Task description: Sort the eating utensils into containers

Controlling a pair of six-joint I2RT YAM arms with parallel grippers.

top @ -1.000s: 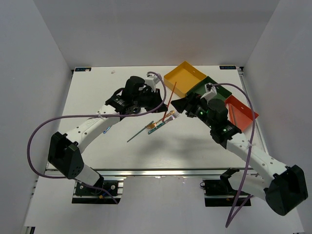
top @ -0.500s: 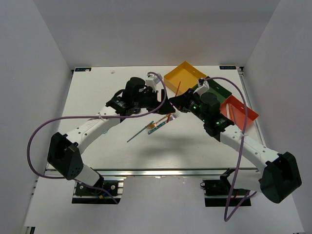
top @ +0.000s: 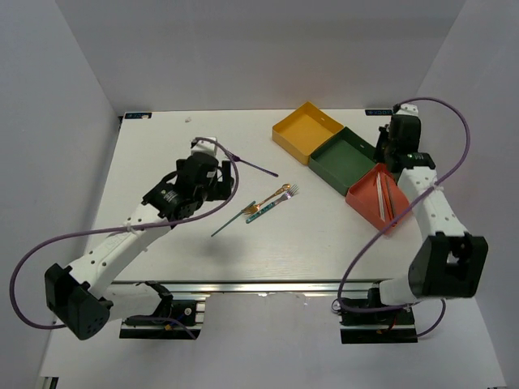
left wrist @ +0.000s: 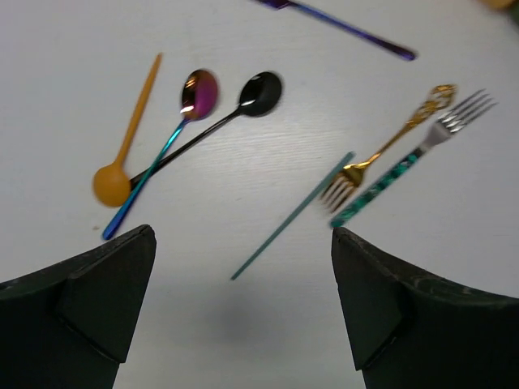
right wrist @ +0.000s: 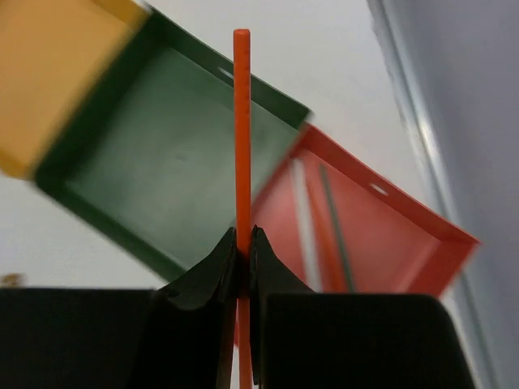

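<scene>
The red chopstick needs to be released next, so I need to lower my right gripper away from the dark green tray and over the chopsticks already in the red-orange tray.
My right gripper is shut on a red chopstick, which stands up between the jaws over the dark green tray and the red-orange tray. In the top view this gripper hangs by the trays' far right side. The red-orange tray holds a pale and a dark chopstick. The yellow tray is empty. My left gripper is open above bare table. Beyond it lie an orange spoon, a pink spoon, a black spoon, a teal chopstick, a gold fork and a teal-handled fork.
A purple utensil lies on the table left of the yellow tray. The right wall stands close beside the red-orange tray. The left arm's purple cable loops over the table's left side.
The red chopstick passed from my left gripper to my right one. The right arm then swung right to the trays with it. The left gripper opened and drew back to the left.
</scene>
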